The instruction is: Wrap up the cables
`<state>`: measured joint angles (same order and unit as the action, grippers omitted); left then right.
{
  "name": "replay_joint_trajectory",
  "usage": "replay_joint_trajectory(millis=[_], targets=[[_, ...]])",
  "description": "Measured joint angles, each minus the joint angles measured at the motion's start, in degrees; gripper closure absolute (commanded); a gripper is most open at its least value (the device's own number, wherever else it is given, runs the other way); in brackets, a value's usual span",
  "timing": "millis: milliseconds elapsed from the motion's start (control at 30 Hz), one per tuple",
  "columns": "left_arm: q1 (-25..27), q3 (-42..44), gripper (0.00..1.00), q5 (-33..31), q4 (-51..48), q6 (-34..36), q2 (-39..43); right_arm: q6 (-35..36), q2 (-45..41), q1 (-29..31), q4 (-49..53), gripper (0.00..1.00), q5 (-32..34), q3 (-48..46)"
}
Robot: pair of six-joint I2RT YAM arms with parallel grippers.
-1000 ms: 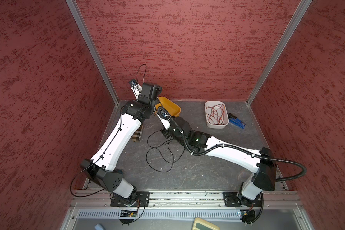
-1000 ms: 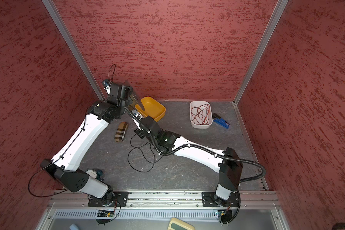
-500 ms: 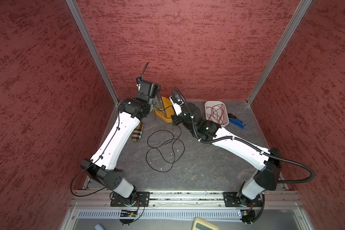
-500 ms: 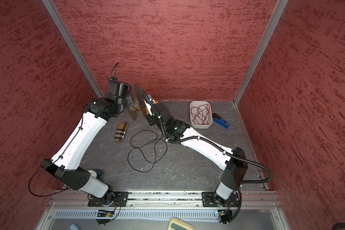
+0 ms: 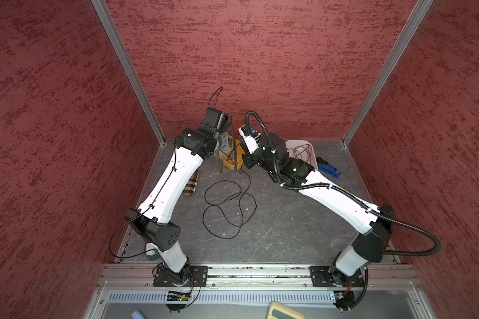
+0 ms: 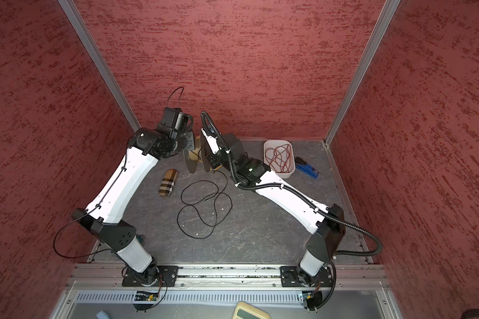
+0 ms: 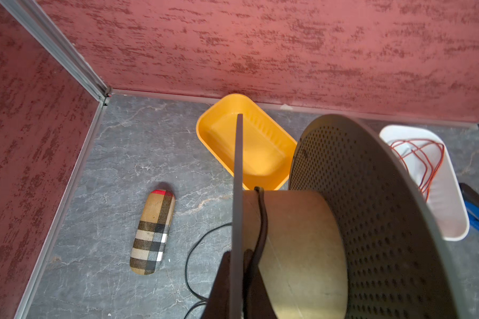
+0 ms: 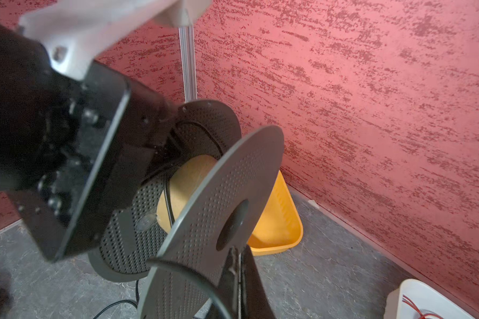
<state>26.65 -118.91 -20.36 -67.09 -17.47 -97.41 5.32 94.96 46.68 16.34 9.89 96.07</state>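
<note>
One rim of the spool is close beside my right gripper, opposite the bin. I need to move my right gripper away from the spool toward the white bin [image 5: 301,152] [image 8: 428,302] and let go of the cable.
The grey spool [image 5: 228,150] hangs above the back left of the floor, its two flanges edge-on in both top views [image 6: 195,157]. My left gripper [image 7: 237,276] is shut on one flange's rim [image 7: 238,179], seen from above [image 5: 227,129]. The cable, a thin black wire, has one turn round the tan core [image 7: 262,221]. It drops into loose loops on the floor [image 5: 227,204] [image 6: 205,210]. My right gripper [image 8: 239,292] is shut on the cable beside the other perforated flange [image 8: 219,207], just right of the spool [image 5: 244,163] [image 6: 212,165].
An orange tray [image 7: 246,154] lies under the spool by the back wall. A white bin of red wires [image 5: 302,152] and a blue tool [image 5: 328,169] sit at the back right. A plaid case [image 6: 168,182] lies left of the loops.
My right arm has swung up and to the right, out from beneath the left gripper, carrying the cable. The spool has turned edge-on. The floor loops have barely moved.
</note>
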Motion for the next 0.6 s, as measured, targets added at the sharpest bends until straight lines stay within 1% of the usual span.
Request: replay_joint_trajectory(millis=[67, 167, 300, 600], targets=[[0.44, -0.63, 1.00, 0.81, -0.61, 0.90, -0.37, -0.52, 0.42, -0.92, 0.63, 0.99, -0.66, 0.98], [1.44, -1.16, 1.00, 1.36, -0.85, 2.67, -0.39, -1.77, 1.38, -2.25, 1.25, 0.98, -1.03, 3.08], [2.34, -1.22, 1.00, 1.95, -0.83, 5.18, -0.39, -4.02, 3.48, -3.78, 4.11, 0.98, -2.01, 7.21], [4.22, 0.90, 1.00, 1.81, 1.68, 10.29, 1.20, -9.46, 8.74, -8.13, 11.72, 0.93, -7.26, 15.37]])
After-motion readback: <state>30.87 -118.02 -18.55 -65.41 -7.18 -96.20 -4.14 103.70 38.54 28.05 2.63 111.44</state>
